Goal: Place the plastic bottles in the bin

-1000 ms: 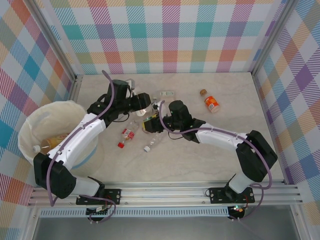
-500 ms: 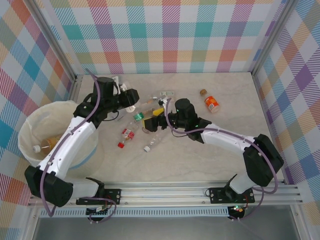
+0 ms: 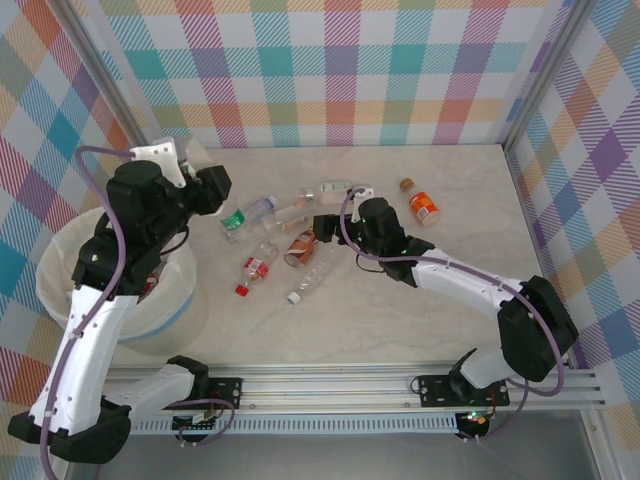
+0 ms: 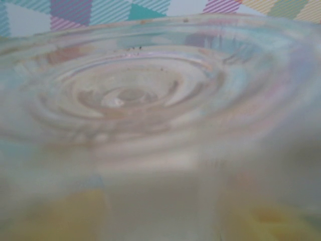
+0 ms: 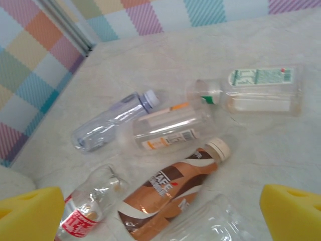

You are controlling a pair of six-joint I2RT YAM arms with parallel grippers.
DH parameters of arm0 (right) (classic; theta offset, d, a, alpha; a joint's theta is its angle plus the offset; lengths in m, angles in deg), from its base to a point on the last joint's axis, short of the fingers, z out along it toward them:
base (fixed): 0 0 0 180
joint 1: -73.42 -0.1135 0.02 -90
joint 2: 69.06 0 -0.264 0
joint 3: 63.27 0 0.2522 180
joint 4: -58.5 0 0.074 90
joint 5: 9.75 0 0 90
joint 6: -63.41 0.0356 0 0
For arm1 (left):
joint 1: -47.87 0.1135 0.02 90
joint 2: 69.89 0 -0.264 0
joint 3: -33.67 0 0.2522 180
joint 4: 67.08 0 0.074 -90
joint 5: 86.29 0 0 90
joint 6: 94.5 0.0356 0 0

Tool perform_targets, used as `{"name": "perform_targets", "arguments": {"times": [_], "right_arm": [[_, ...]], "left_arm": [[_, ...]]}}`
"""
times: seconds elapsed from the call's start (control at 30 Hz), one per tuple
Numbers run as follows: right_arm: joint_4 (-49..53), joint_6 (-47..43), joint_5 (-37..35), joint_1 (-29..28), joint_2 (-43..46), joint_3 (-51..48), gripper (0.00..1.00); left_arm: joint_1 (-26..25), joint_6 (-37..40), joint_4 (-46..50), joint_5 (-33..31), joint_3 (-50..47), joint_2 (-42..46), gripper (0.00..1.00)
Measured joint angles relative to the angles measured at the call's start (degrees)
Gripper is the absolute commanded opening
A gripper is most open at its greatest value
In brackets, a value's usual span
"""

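The clear bottle (image 3: 195, 152) is still hanging outside the bin, so my left gripper should next move it sideways past the bin's rim, over the bin's opening (image 3: 160, 279), and let it go.
Several plastic bottles lie on the table: a brown-labelled one (image 3: 300, 245) (image 5: 173, 188), a red-labelled one (image 3: 258, 268) (image 5: 83, 216), a bluish clear one (image 3: 245, 214) (image 5: 113, 123), an orange-striped clear one (image 5: 170, 130), a green-labelled one (image 3: 335, 190) (image 5: 261, 90), a clear one (image 3: 310, 282) and an orange one (image 3: 423, 208). My right gripper (image 3: 325, 222) (image 5: 161, 213) hangs open just above the brown bottle. My left gripper (image 3: 200, 168) is raised beside the bin (image 3: 60, 255), shut on a clear bottle (image 3: 195, 152) (image 4: 130, 95) whose base sits right against the left wrist camera.
The orange bottle has a small brown cap (image 3: 406, 184) on it. Checked walls enclose the table on three sides. Inside the bin lies a bottle (image 3: 80, 292). The left arm crosses over the bin's middle.
My left arm has lifted off the bottle cluster and swung left and up towards the bin, carrying a clear bottle. My right gripper has shifted slightly right above the brown bottle.
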Motion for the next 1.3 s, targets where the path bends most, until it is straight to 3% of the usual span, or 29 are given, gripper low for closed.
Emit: {"name": "perform_targets", "arguments": {"times": [0.17, 0.33, 0.47, 0.63, 0.8, 1.1, 1.3], "right_arm": [[2.23, 0.98, -1.18, 0.00, -1.66, 0.39, 0.99], [3.63, 1.03, -1.33, 0.00, -3.23, 1.92, 0.99], [4.17, 1.03, -1.11, 0.00, -4.17, 3.61, 0.99], [4.57, 0.98, 0.74, 0.00, -6.32, 6.99, 0.98], [5.01, 0.98, 1.92, 0.00, -6.71, 7.87, 0.98], [6.62, -0.02, 0.59, 0.00, -5.81, 7.41, 0.99], [7.45, -1.70, -1.99, 0.00, -4.57, 6.67, 1.00]], "left_arm": [[0.02, 3.32, 3.52, -9.14, 2.38, 1.95, 0.49], [0.26, 8.55, 6.05, -23.85, 3.39, 3.93, 0.51], [4.85, 12.55, 8.50, -30.99, 4.37, 4.44, 0.51], [18.95, 12.11, 13.07, -27.63, 7.48, 1.38, 0.50], [27.43, 8.90, 14.53, -21.22, 2.89, 0.96, 0.54], [33.90, 0.96, 15.87, -9.14, -3.30, -0.11, 0.80], [34.40, -2.19, 15.72, -4.85, -3.30, 0.00, 1.00]]}}
